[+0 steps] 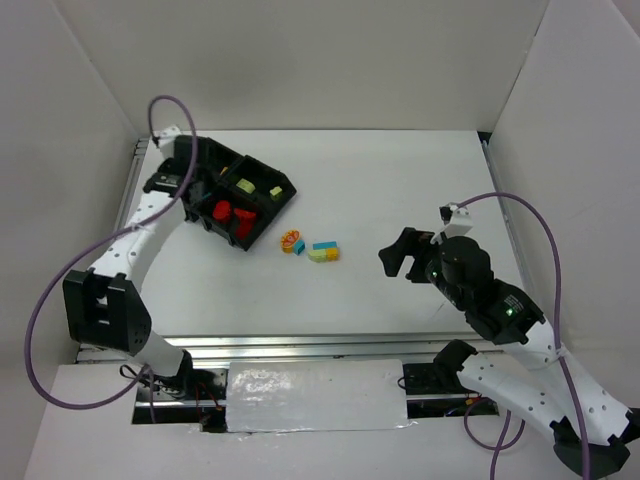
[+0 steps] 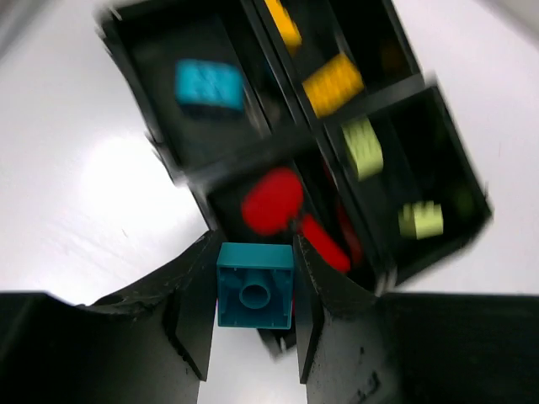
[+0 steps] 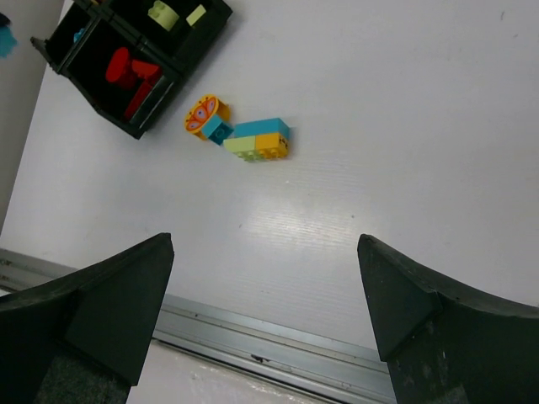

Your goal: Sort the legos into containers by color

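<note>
My left gripper should next move outward and slightly down to release over the container holding the blue lego, which is below it and farther outward.
My left gripper (image 2: pixel 253 290) is shut on a teal blue lego (image 2: pixel 255 286), held above the near edge of the black tray (image 2: pixel 181 172). In the tray's containers lie a blue lego (image 2: pixel 209 84), yellow legos (image 2: pixel 333 82), pale green legos (image 2: pixel 364 147) and red legos (image 2: pixel 274 200). From above, the left gripper (image 1: pixel 185 182) hangs over the tray (image 1: pixel 285 185). On the table lie an orange round piece joined to a teal brick (image 1: pixel 292 241) and a blue, green and yellow cluster (image 1: pixel 323 250). My right gripper (image 1: pixel 400 255) stands open, right of them, with nothing in it (image 3: pixel 265 278).
The loose legos (image 3: pixel 259 140) lie between the tray (image 3: pixel 135 126) and my right arm. A metal rail (image 3: pixel 278 341) runs along the table's near edge. White walls stand on the left, back and right.
</note>
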{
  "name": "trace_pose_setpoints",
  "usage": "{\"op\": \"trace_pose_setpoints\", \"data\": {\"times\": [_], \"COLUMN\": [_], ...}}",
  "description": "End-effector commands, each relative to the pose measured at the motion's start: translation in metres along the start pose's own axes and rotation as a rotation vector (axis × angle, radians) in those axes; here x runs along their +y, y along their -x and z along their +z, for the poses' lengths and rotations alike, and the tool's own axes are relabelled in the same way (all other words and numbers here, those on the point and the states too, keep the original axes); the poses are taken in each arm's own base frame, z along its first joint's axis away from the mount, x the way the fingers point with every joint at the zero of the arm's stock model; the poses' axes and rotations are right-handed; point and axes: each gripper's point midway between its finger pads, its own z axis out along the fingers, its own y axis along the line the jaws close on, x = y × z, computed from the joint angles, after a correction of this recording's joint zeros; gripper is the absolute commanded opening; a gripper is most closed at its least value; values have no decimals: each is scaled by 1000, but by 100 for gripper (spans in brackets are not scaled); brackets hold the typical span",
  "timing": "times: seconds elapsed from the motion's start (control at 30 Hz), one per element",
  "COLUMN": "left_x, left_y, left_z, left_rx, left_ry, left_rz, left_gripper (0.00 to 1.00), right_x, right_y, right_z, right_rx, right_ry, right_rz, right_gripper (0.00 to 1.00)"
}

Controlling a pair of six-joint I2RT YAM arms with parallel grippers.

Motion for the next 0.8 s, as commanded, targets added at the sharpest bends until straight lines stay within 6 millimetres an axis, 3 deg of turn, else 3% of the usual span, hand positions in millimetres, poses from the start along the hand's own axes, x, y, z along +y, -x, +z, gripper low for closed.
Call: {"op": "trace_pose_setpoints", "data": {"times": [0.0, 0.17, 0.2, 0.27, 0.37, 0.53, 0.57, 0.6, 0.67, 0.7, 0.77], "left_x": [8, 19, 15, 27, 40, 42, 44, 41, 40, 41, 44], "left_y": [44, 89, 91, 102, 101, 93, 90, 90, 92, 90, 95], "left_z": [22, 78, 83, 103, 117, 132, 136, 135, 135, 132, 123], "left_rx": [-50, -86, -84, -84, -62, -25, -13, -7, -5, 6, -6], "left_ry": [-13, 10, 5, 29, 72, 11, 12, 1, -1, 7, 14], "left_rz": [-141, -203, -198, -203, -201, -245, -252, -252, -259, -261, -272], "left_gripper": [3, 4, 6, 10, 19, 51, 60, 76, 85, 99, 99], "right_x": [15, 23, 23, 24, 26, 27, 28, 28, 30, 31, 35], "right_y": [-2, -22, -25, -33, -43, -49, -47, -47, -46, -46, -47], "right_z": [7, 17, 18, 21, 27, 39, 40, 41, 45, 47, 54], "right_rx": [2, 79, 89, 110, 140, 173, 169, 169, 168, 165, 166], "right_ry": [71, 118, 123, 138, 155, 143, 144, 142, 143, 143, 153], "right_rz": [16, -6, -10, -16, -32, -57, -62, -65, -68, -68, -72], "right_gripper": [97, 97, 97, 97, 97, 97, 97, 97, 97, 97, 97]}}
